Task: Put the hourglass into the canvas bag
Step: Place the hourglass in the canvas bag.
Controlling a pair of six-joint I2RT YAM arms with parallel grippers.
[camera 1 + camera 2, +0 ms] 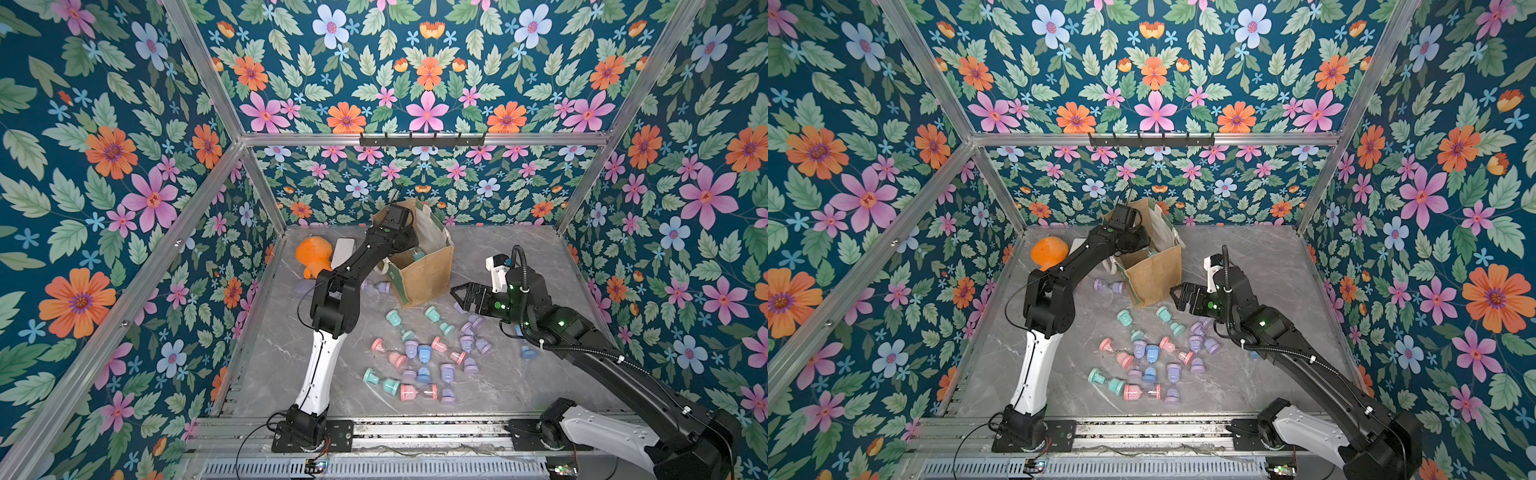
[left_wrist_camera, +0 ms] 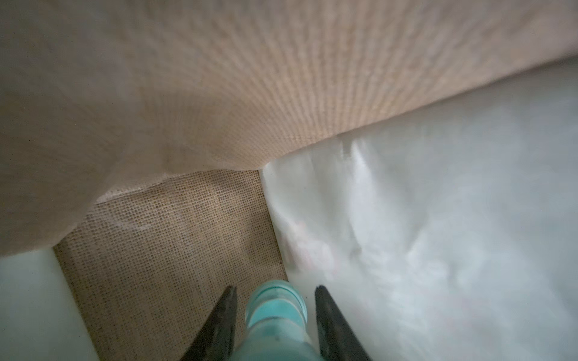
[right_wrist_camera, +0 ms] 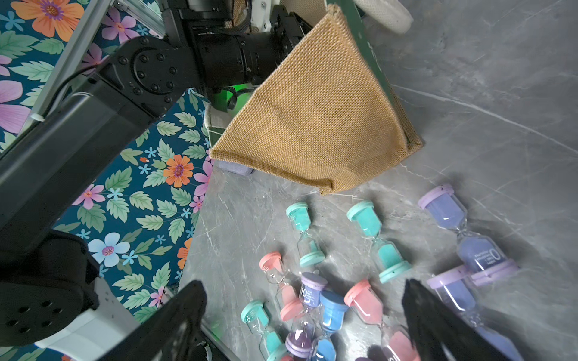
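Next, my left gripper should move deeper down into the canvas bag and release the teal hourglass [image 1: 417, 252] beside the bag's pale lining, since it still hangs above the bag's woven bottom.
The canvas bag [image 1: 428, 274] [image 1: 1156, 270] stands open at the back of the table, tan jute with green side panels. My left arm reaches down into it. In the left wrist view my left gripper [image 2: 275, 289] is shut on a teal hourglass [image 2: 275, 309], above the bag's woven floor [image 2: 175, 250] and beside its pale lining [image 2: 438, 218]. A top view shows a bit of that teal hourglass [image 1: 417, 252] inside the bag. My right gripper [image 1: 459, 295] [image 3: 301, 286] hangs open and empty just right of the bag [image 3: 319, 125], above several loose hourglasses [image 1: 424, 357] [image 3: 366, 225].
An orange toy [image 1: 313, 253] and a white flat object [image 1: 344, 249] lie left of the bag, under my left arm. A purple hourglass [image 1: 376, 286] lies by the bag's left side. Floral walls close in the table. A black hook rail [image 1: 422, 139] is on the back wall.
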